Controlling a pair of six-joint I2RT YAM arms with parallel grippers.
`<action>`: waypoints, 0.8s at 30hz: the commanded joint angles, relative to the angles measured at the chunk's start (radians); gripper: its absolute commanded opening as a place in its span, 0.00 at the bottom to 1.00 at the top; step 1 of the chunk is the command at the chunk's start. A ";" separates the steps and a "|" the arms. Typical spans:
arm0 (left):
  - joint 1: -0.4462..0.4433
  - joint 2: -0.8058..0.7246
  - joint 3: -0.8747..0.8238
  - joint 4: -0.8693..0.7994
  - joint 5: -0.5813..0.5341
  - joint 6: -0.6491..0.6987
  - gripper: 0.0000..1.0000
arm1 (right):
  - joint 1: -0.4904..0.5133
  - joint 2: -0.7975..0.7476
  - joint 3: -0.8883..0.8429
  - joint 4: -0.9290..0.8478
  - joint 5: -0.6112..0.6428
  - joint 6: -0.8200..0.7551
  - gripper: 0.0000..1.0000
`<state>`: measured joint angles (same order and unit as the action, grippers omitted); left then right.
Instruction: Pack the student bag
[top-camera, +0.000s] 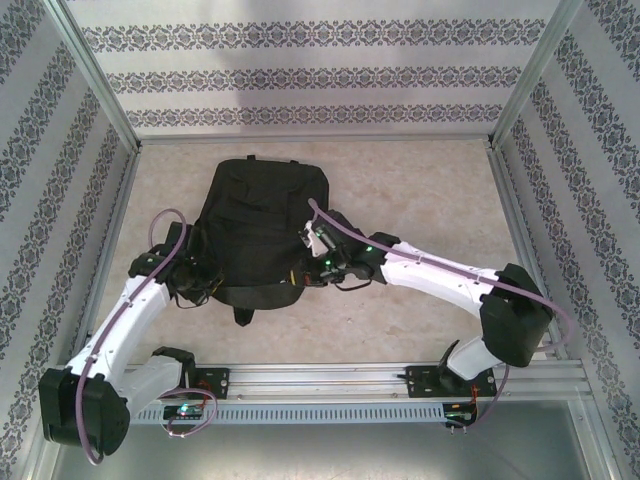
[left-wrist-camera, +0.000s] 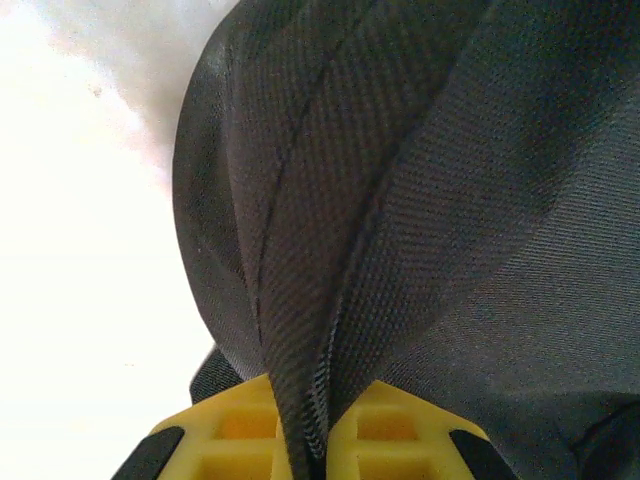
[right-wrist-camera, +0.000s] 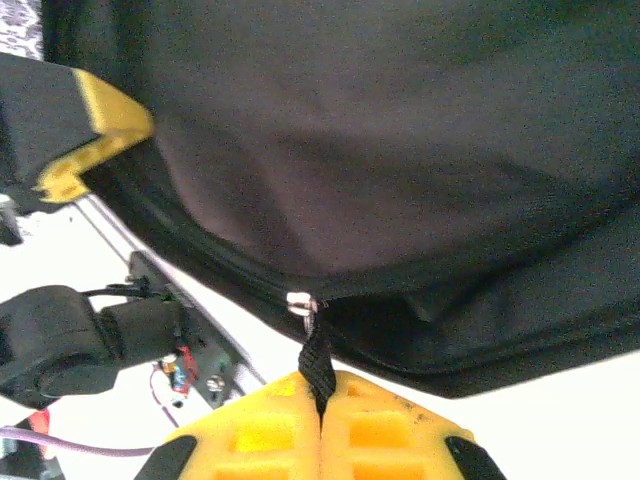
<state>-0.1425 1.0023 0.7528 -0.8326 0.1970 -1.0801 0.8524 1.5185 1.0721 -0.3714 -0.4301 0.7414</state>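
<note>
My right gripper draws the zipper pull along the open part of the zipper (right-wrist-camera: 470, 330) running outward from it along the bag's side next. This closes the zipper's gap, then the gripper releases.
The student bag (top-camera: 262, 210), a black fabric backpack, lies flat just left of the middle of the table. My left gripper (top-camera: 192, 278) is at its near left corner. In the left wrist view that gripper (left-wrist-camera: 318, 405) is shut on a raised fold of the bag's fabric (left-wrist-camera: 300, 250) along a zipper edge. My right gripper (top-camera: 305, 268) is at the bag's near right edge. Its yellow fingers (right-wrist-camera: 320, 392) are shut on the black zipper pull strap (right-wrist-camera: 316, 357) hanging from a silver slider (right-wrist-camera: 300, 303). The zipper line is closed left of the slider and gapes to its right.
Beige tabletop (top-camera: 430, 195) surrounds the bag, with patterned walls on three sides. An aluminium rail (top-camera: 330, 380) carrying both arm bases runs along the near edge. A yellow finger of the left gripper (right-wrist-camera: 100, 125) shows in the right wrist view.
</note>
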 joint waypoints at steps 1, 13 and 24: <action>0.015 -0.031 0.061 -0.067 -0.133 0.072 0.03 | -0.050 -0.028 0.011 -0.125 0.027 -0.127 0.00; 0.017 -0.029 0.086 -0.081 -0.168 0.198 0.00 | -0.286 0.071 0.082 -0.077 -0.003 -0.218 0.00; 0.015 -0.013 0.057 0.000 -0.055 0.256 0.00 | -0.340 0.122 0.133 -0.078 0.061 -0.214 0.38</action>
<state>-0.1417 0.9958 0.7982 -0.8745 0.1383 -0.8719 0.5270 1.6726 1.2194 -0.4736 -0.4252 0.5224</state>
